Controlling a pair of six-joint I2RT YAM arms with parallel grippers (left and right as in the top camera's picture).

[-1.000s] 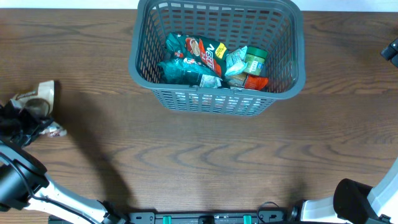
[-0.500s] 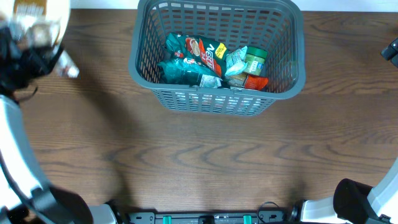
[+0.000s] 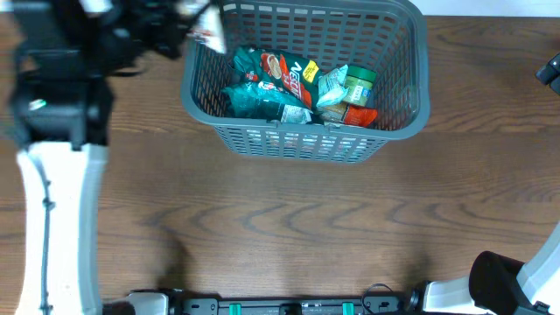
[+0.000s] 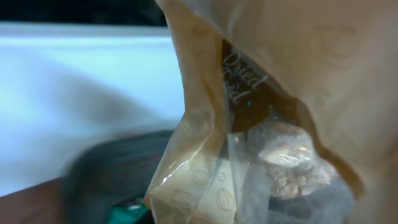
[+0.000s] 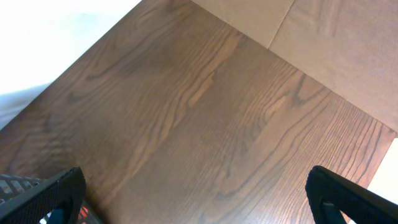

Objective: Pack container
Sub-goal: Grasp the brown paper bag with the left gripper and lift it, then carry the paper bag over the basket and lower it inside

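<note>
The overhead view has room over the green item (image 3: 357, 84) to the right of my left gripper. The left gripper carries the pouch (image 3: 206, 37) across the packets next, lowers and releases it.
The container (image 3: 187, 87), a dark grey lattice basket, stands at the back centre of the table. It holds teal snack packets (image 3: 267, 83), a green item (image 3: 357, 85) and an orange packet. My left gripper (image 3: 179, 22) is over the basket's back left corner, shut on a tan paper pouch (image 3: 206, 37) that is held above the rim. In the left wrist view the pouch (image 4: 261, 112), with its clear window, fills the centre and right of the frame and hides the fingers; the basket rim (image 4: 112, 168) is a blur at the lower left. My right gripper (image 5: 199, 199) is open and empty at the table's far right.
The brown wooden table (image 3: 280, 227) stretches in front of the basket. The right arm's base (image 3: 499, 280) is at the front right corner. The right wrist view shows bare wood and a bit of the basket (image 5: 12, 186) at the lower left.
My left arm has swung from the table's left edge up and right to the basket's back left corner, carrying the pouch. The right arm has not moved.
</note>
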